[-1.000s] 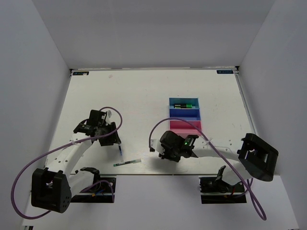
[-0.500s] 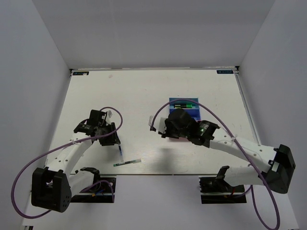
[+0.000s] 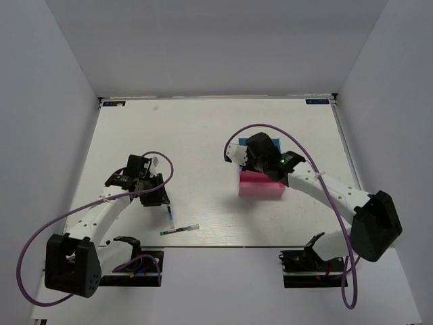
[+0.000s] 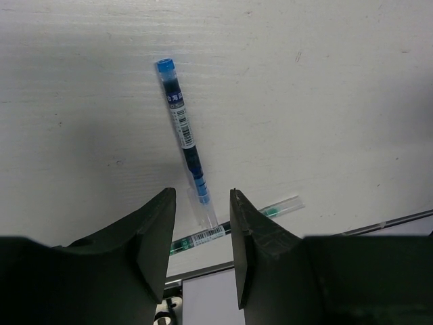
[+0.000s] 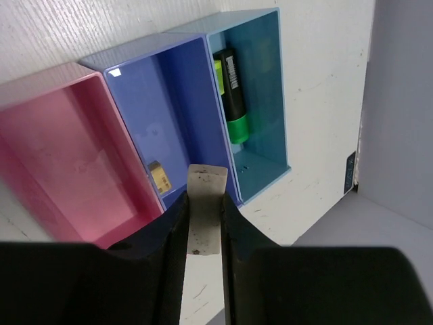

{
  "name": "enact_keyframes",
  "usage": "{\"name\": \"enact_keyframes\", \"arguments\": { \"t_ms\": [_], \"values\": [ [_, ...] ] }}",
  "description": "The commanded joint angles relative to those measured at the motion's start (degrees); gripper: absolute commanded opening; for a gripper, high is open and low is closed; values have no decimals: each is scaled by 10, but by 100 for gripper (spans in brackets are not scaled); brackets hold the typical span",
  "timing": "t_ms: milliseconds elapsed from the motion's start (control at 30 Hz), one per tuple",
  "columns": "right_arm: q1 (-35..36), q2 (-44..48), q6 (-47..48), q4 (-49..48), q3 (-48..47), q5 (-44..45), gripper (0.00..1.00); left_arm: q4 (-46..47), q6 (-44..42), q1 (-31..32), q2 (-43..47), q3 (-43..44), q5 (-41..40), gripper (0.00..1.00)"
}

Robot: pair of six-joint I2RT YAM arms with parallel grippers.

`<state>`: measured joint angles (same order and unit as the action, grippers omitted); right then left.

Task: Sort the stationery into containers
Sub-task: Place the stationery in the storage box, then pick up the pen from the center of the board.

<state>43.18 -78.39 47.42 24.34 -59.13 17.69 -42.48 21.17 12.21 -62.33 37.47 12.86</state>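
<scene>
The right gripper moves down into the dark blue tray next and releases the grey eraser block [image 5: 206, 196]. The tray's clear bottom beside the tan eraser lies below it.
My right gripper [image 5: 206, 227] is shut on a grey eraser block [image 5: 206, 196] and hangs over the near rim of the dark blue tray [image 5: 169, 95]. A tan eraser [image 5: 160, 175] lies in that tray. The light blue tray [image 5: 267, 135] holds a green-capped highlighter [image 5: 237, 122] and a yellow one [image 5: 218, 73]. The pink tray [image 5: 61, 149] has nothing in it. In the top view the right gripper [image 3: 256, 154] hides the two blue trays. My left gripper [image 4: 201, 247] is open just above a blue pen [image 4: 183, 135]. A green pen [image 4: 230, 227] lies crosswise beyond it.
Both pens lie near the table's front edge [image 3: 203, 246], the blue pen [image 3: 170, 217] above the green pen [image 3: 180, 229]. The left gripper [image 3: 157, 198] is beside them. The pink tray [image 3: 260, 184] shows in front of the right gripper. White walls enclose the table.
My right arm has swung from the table's front to over the trays, carrying the grey eraser. The left arm has barely moved.
</scene>
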Motion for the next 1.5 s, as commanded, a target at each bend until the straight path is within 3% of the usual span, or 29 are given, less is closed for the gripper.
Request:
{"name": "enact_keyframes", "arguments": {
  "t_ms": [0, 300, 367, 467, 600, 667, 767, 833, 867, 900, 1000, 1033, 1067, 1100, 1467],
  "values": [
    [-14, -17, 16, 18, -42, -45, 0, -4, -7, 3, -3, 18, 3, 48],
    [-68, -76, 36, 36, -56, -134, 0, -10, -9, 1, -17, 23, -6, 52],
    [-82, -92, 38, 39, -63, -145, 6, -11, -10, 2, -17, 23, -8, 54],
    [-97, -104, 37, 33, -68, -153, 28, -10, -10, 2, -21, 24, -6, 54],
    [-108, -108, 28, 32, -70, -159, 39, -4, -14, 2, -24, 23, 2, 57],
    [-116, -100, 19, 33, -72, -172, 50, -3, -15, 1, -28, 23, 7, 58],
    [-122, -92, -1, 35, -80, -199, 50, -2, -17, 3, -39, 26, 10, 58],
    [-129, -89, -27, 40, -88, -209, 44, 2, -17, 2, -46, 30, 17, 58],
    [-129, -80, -38, 45, -94, -214, 7, 5, -17, 3, -49, 30, 19, 55],
    [-135, -74, -85, 45, -99, -216, 0, 5, -17, 3, -57, 31, 23, 50],
    [-146, -14, -165, 3, -44, -245, 0, 11, -21, 8, -74, 39, 29, 40],
    [-148, 20, -209, -57, -25, -250, 0, 5, -21, 11, -84, 47, 29, 40],
    [-148, 34, -262, -74, -8, -234, 4, 4, -21, 14, -94, 51, 17, 39],
    [-151, 65, -278, -84, 19, -239, 27, -3, -19, 14, -102, 52, -1, 39],
    [-172, 147, -366, -71, 59, -309, 27, -9, 5, 18, -171, 81, -64, 42]
  ]
}}
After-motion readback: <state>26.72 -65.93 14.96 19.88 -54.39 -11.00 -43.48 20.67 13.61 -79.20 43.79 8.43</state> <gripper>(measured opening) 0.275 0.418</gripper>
